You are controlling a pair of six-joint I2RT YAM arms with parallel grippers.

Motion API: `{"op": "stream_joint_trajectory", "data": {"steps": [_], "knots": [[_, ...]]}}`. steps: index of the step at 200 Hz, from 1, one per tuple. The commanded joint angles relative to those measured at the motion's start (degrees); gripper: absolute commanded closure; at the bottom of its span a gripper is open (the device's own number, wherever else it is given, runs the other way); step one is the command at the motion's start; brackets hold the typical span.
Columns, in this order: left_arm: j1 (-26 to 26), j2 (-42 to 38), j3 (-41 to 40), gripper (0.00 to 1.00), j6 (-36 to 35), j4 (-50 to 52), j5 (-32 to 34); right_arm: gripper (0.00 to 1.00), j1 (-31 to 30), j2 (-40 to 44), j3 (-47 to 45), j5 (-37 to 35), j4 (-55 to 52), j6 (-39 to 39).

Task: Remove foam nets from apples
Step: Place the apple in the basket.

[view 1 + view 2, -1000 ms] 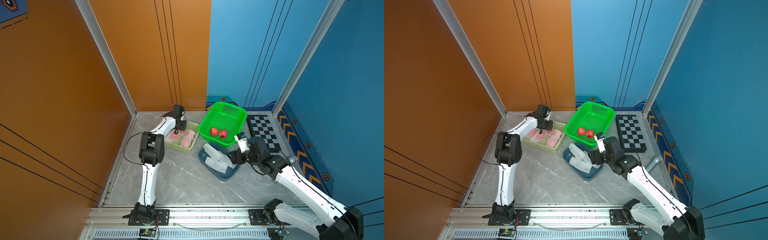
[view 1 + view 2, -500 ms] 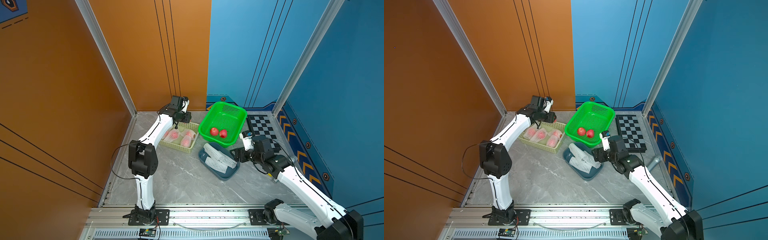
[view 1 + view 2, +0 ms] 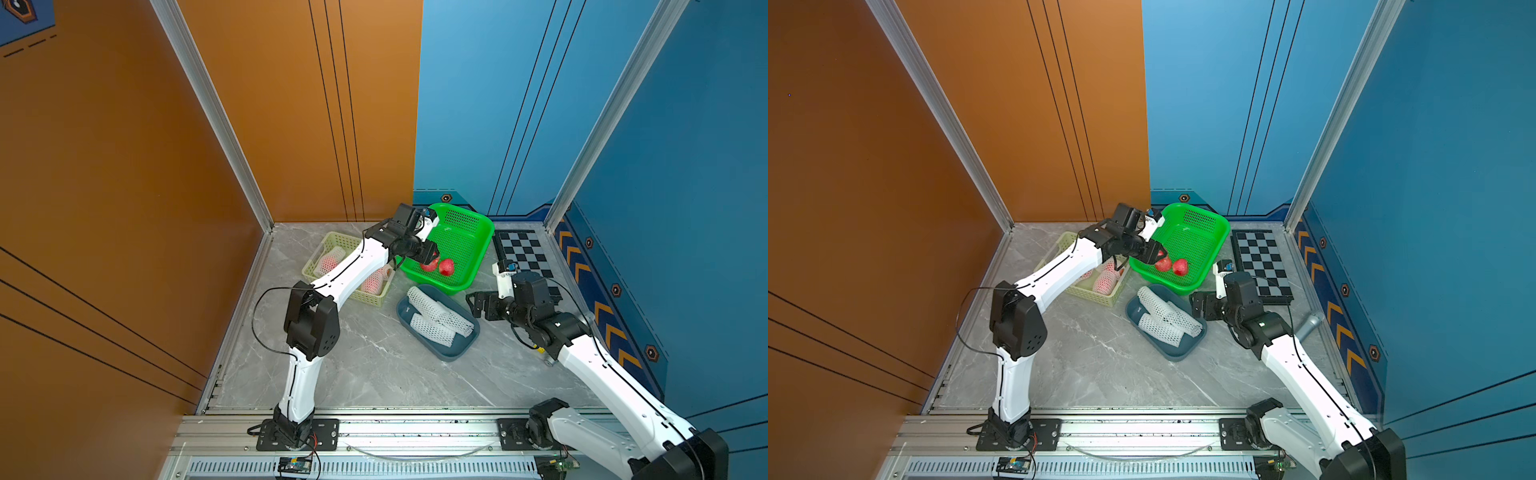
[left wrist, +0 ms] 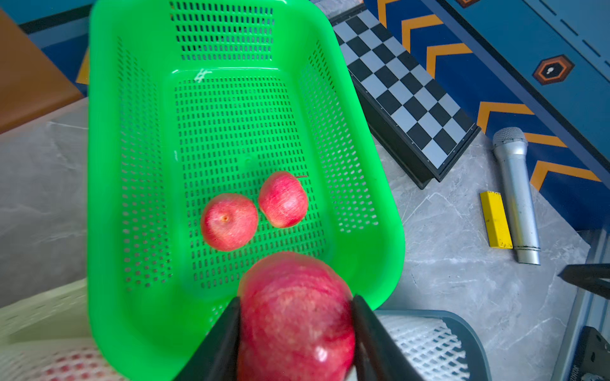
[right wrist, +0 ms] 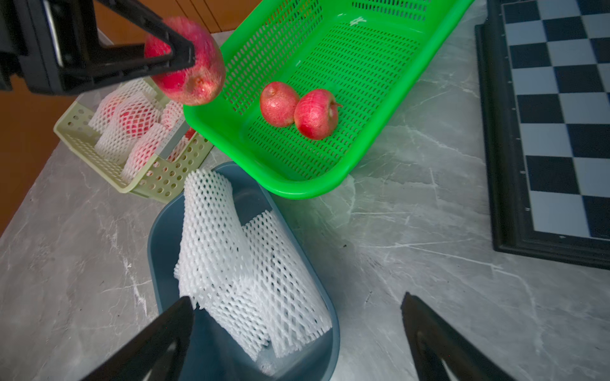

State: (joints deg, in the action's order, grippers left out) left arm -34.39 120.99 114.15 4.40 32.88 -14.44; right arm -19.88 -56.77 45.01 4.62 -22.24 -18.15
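Note:
I will next move my left gripper down into the green basket's near end (image 3: pixel 434 276) (image 4: pixel 240 265), which is below it, and let go of the apple there, because the other bare apples are inside.
My left gripper (image 4: pixel 295 301) is shut on a bare red apple (image 4: pixel 295 316), which hangs over the near left rim of the green basket (image 3: pixel 482 249). The held apple (image 5: pixel 194 72) also shows in the right wrist view. Two bare apples (image 4: pixel 229 221) (image 4: pixel 283 199) lie side by side in that basket. Empty white foam nets (image 5: pixel 237 257) are piled in the blue tray (image 3: pixel 453 353). My right gripper (image 5: pixel 297 297) hangs open and empty just right of the tray. Netted apples (image 5: pixel 132 125) lie in the pale yellow basket (image 3: pixel 332 241).
A chessboard (image 3: pixel 523 253) lies right of the green basket. A silver microphone (image 4: pixel 515 184) and a yellow block (image 4: pixel 495 219) lie by the right wall. The three containers stand close together. My left arm reaches over the pale yellow basket.
My left gripper has lifted from the pale yellow basket and swung right over the green basket's edge. My right gripper has drawn back from the tray and opened wider.

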Motion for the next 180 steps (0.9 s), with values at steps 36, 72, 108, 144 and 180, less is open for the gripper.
{"op": "stream_joint_trajectory", "data": {"steps": [36, 72, 108, 144, 180], "knots": [[-2.1, 5.3, 0.3, 0.57, 5.7, -3.2, 6.3, 0.0, 2.3, 1.9, -2.5, -7.7, -0.6, -2.3], [-1.9, 7.1, -0.1, 0.47, 6.4, -4.9, 5.1, 0.0, 2.4, 2.9, -4.1, -9.3, 0.2, -1.7], [-1.8, 7.9, 0.6, 0.42, 6.2, -4.8, 3.5, 0.0, 2.4, 3.5, -5.2, -9.5, 0.9, -2.1], [-1.5, 7.1, 0.7, 0.35, 5.4, -4.8, 2.4, 0.0, 2.4, 3.6, -5.7, -9.0, 0.9, -2.6], [-0.1, 2.5, -2.1, 0.24, 4.6, -4.8, 1.2, 0.0, 2.3, 2.9, -5.3, -6.2, 1.2, -2.2]]}}
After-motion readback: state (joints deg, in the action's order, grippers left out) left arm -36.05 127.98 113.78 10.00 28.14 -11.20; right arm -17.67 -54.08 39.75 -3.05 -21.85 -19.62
